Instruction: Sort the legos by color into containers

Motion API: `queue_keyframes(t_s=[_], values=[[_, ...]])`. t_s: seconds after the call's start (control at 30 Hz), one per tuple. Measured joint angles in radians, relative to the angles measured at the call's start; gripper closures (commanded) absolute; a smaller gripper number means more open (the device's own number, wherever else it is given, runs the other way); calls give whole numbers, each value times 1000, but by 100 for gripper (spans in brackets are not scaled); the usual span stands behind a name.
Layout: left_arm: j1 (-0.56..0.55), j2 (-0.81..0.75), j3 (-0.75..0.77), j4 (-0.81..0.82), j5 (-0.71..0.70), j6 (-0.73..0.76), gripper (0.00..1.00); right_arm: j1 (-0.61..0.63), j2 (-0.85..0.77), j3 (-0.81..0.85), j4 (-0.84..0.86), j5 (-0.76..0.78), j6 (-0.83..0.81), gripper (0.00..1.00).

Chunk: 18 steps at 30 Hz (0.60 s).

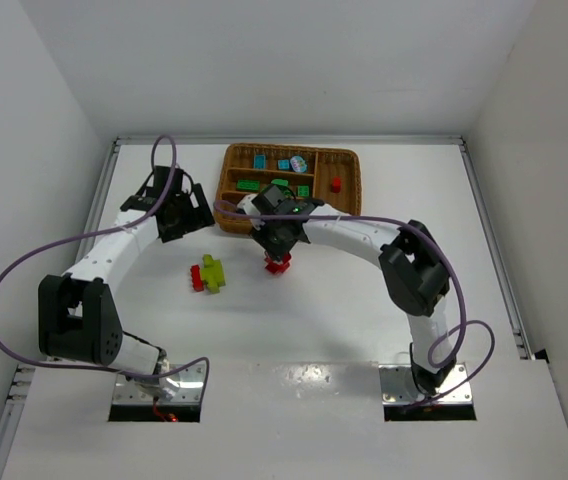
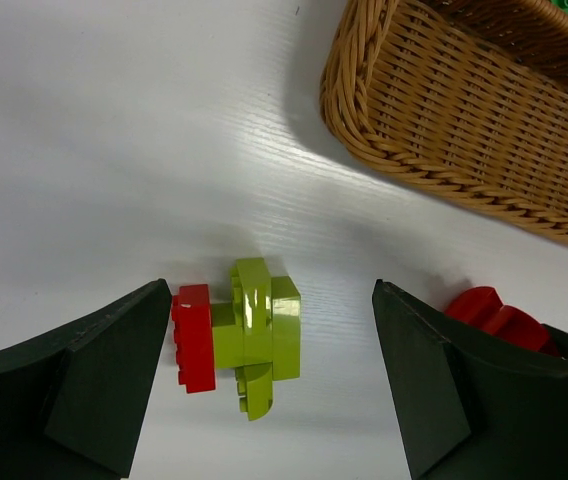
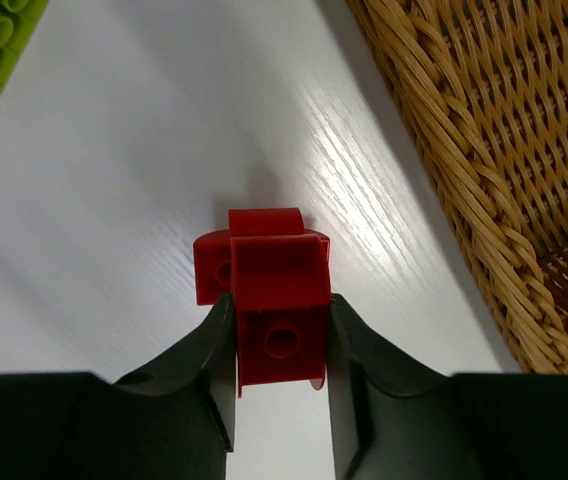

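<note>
My left gripper tilts and swings toward the part of the red lego jutting past my right gripper's shut fingertips next, before it closes on that part.
A red lego (image 3: 274, 270) rests on the white table just in front of the wicker tray (image 3: 484, 150), and my right gripper (image 3: 279, 320) is shut on it, both fingers pressed against its sides. From above, that gripper (image 1: 278, 262) is over the red lego (image 1: 278, 266). A lime-yellow lego (image 2: 259, 335) with a small red lego (image 2: 193, 337) against its left side lies on the table. My left gripper (image 2: 272, 290) hangs open above them, touching neither. The containers of the tray (image 1: 354, 190) hold blue legos (image 1: 264, 160), green legos (image 1: 249, 185) and a red one (image 1: 336, 184).
The tray's woven wall (image 2: 464, 130) stands close to the right of the left gripper. The right arm's held red lego (image 2: 489, 312) shows behind the left gripper's right finger. White walls enclose the table on three sides.
</note>
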Motion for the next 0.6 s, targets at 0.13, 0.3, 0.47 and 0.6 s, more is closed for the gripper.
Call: queue_keyframes(t_s=[0.13,0.3,0.47,0.6], values=[[0,0,0,0,6,7,12,-6,0,3,0,-2,34,82],[1,0,-10,44,148,56,12,-56,-66,-58,30,-79,111,82],[2,0,-84,197,493,100,9,-179,-292,-207,64,-266,188,82],[-13,40,-90,302,766,126,8,-279,-408,-281,115,-436,237,82]])
